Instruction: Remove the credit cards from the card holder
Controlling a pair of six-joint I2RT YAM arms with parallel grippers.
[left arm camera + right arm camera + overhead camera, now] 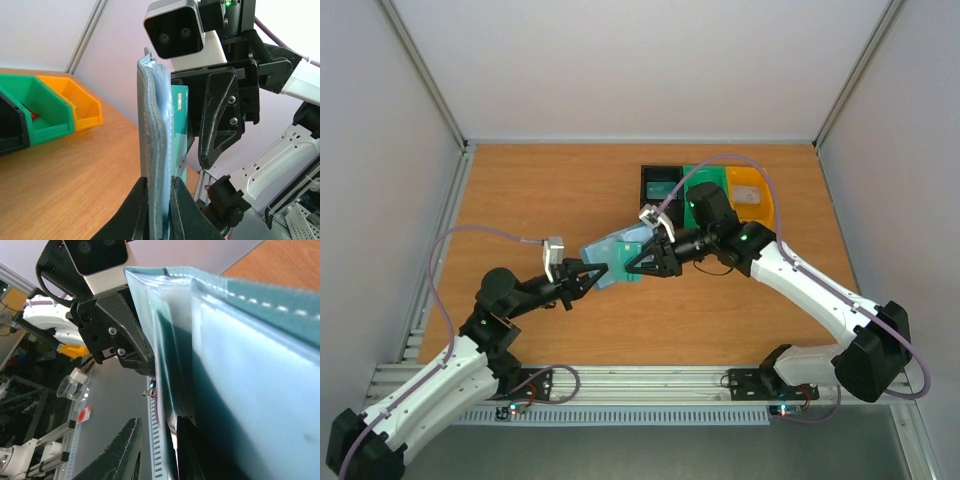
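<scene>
The part of the table below is clear, so the robot's left gripper will next lower the card holder (610, 250) onto the bare wood and let go of it there.
The blue-grey card holder (610, 250) hangs above the table between both arms. My left gripper (602, 269) is shut on its near edge, and in the left wrist view the holder (152, 125) stands upright between the left gripper's (159, 179) two black fingers. A teal credit card (181, 110) sticks out of a pocket on its far side. My right gripper (629, 264) is at that card's edge. In the right wrist view the right gripper (158, 418) is open: one finger (120, 452) stands clear, the other lies against the card (175, 365) and holder (250, 365).
Black (660, 180), green (698, 183) and yellow (752, 190) bins stand side by side at the back of the table, right of centre. The green bin (35, 115) holds something red. Bare wood (520, 200) lies around the arms.
</scene>
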